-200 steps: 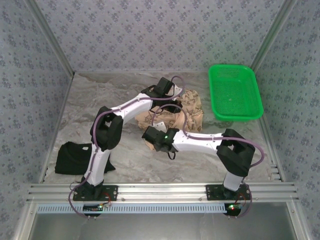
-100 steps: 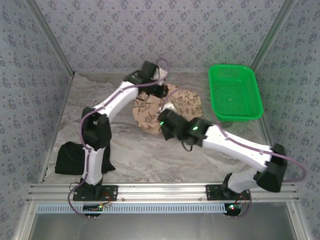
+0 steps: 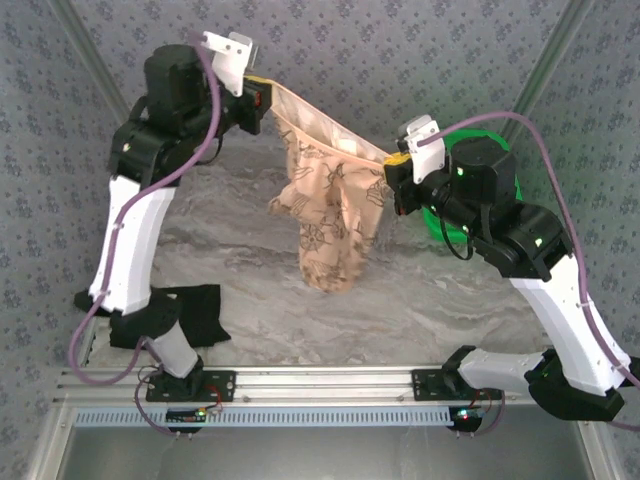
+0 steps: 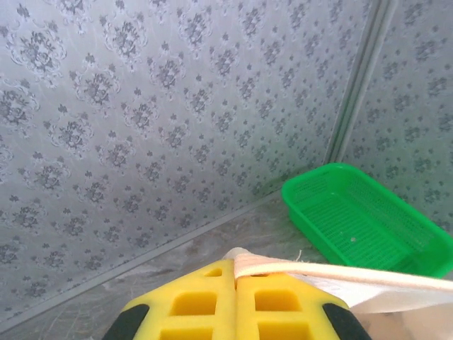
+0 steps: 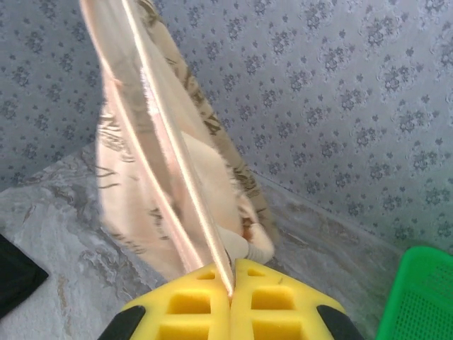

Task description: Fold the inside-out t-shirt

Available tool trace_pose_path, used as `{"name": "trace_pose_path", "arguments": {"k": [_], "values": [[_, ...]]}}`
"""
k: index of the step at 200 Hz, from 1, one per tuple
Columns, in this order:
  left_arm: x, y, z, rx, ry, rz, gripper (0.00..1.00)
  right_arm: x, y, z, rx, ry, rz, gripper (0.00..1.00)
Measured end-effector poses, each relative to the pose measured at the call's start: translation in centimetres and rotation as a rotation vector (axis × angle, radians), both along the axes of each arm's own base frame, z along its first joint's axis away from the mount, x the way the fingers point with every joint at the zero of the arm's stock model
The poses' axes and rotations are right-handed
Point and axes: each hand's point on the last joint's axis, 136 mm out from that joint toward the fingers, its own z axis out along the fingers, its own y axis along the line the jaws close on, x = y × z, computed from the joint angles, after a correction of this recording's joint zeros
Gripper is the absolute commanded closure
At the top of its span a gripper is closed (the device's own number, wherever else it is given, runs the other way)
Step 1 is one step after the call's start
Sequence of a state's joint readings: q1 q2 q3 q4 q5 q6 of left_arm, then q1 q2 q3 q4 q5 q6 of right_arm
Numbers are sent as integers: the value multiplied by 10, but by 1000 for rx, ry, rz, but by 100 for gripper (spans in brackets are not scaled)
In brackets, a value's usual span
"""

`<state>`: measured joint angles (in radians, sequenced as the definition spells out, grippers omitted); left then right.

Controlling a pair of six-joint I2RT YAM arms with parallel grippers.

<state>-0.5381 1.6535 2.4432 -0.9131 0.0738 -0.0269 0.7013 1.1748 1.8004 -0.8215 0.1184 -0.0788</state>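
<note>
My left gripper brings the hanging shirt's edge down, almost straight, next and lets it go while still well above the marble (image 3: 276, 293).
The t-shirt (image 3: 330, 205), peach-tan with dark drawings, hangs in the air between both raised arms, its edge stretched taut and its bulk drooping toward the table. My left gripper (image 3: 262, 100) is shut on the shirt's upper-left edge; in the left wrist view the yellow pads (image 4: 191, 301) pinch a pale hem (image 4: 340, 273) at my left gripper (image 4: 235, 273). My right gripper (image 3: 392, 172) is shut on the shirt's right end; in the right wrist view the t-shirt (image 5: 163, 170) runs up from my right gripper (image 5: 231, 280).
A green basket (image 3: 505, 170) stands at the back right, partly behind the right arm, and shows as the basket (image 4: 368, 216) from the left wrist. A plain black folded garment (image 3: 195, 310) lies at the front left by the left arm's base. Patterned walls enclose the marble table (image 3: 430, 300).
Both arms have risen from the table, lifting the t-shirt off it and stretching it between them. The right gripper closed on the fabric about a second ago.
</note>
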Motion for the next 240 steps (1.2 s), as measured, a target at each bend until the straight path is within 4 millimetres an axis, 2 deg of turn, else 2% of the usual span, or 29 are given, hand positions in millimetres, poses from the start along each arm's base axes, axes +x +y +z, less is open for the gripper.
{"name": "trace_pose_path", "arguments": {"k": [20, 37, 57, 75, 96, 113, 125, 129, 136, 149, 162, 182, 194, 206, 240], "values": [[-39, -17, -6, 56, -26, -84, 100, -6, -5, -1, -15, 2, 8, 100], [-59, -32, -20, 109, -33, -154, 100, -11, -10, 4, -4, -9, 6, 100], [-55, -31, -38, 174, -33, -133, 100, -10, -18, 11, 19, -34, -15, 100], [-39, -25, -52, 246, -39, -78, 100, 9, -25, 14, 38, -40, -66, 100], [-13, -23, -62, 298, -44, -25, 100, 51, -36, 13, 70, -22, -152, 100], [21, -16, -66, 307, -34, 38, 100, 97, -41, 10, 100, -3, -205, 100], [45, -10, -73, 311, -25, 81, 100, 129, -38, -5, 104, 30, -221, 100], [54, -7, -80, 325, -4, 94, 100, 143, -37, -20, 97, 77, -226, 100], [67, -4, -78, 328, 6, 109, 100, 161, -35, -25, 104, 115, -229, 100], [98, -1, -67, 306, -27, 150, 100, 204, -30, -20, 146, 111, -235, 100], [121, 5, -61, 288, -50, 186, 100, 238, -31, -20, 182, 110, -254, 100], [137, 11, -54, 266, -79, 209, 100, 271, -29, -14, 242, 102, -254, 100], [137, 11, -49, 257, -91, 207, 100, 279, -28, -3, 280, 79, -243, 100], [132, 11, -40, 243, -111, 201, 100, 277, -27, 10, 311, 54, -231, 100], [105, 15, -14, 200, -151, 168, 100, 249, -24, 42, 337, 8, -178, 100]]}}
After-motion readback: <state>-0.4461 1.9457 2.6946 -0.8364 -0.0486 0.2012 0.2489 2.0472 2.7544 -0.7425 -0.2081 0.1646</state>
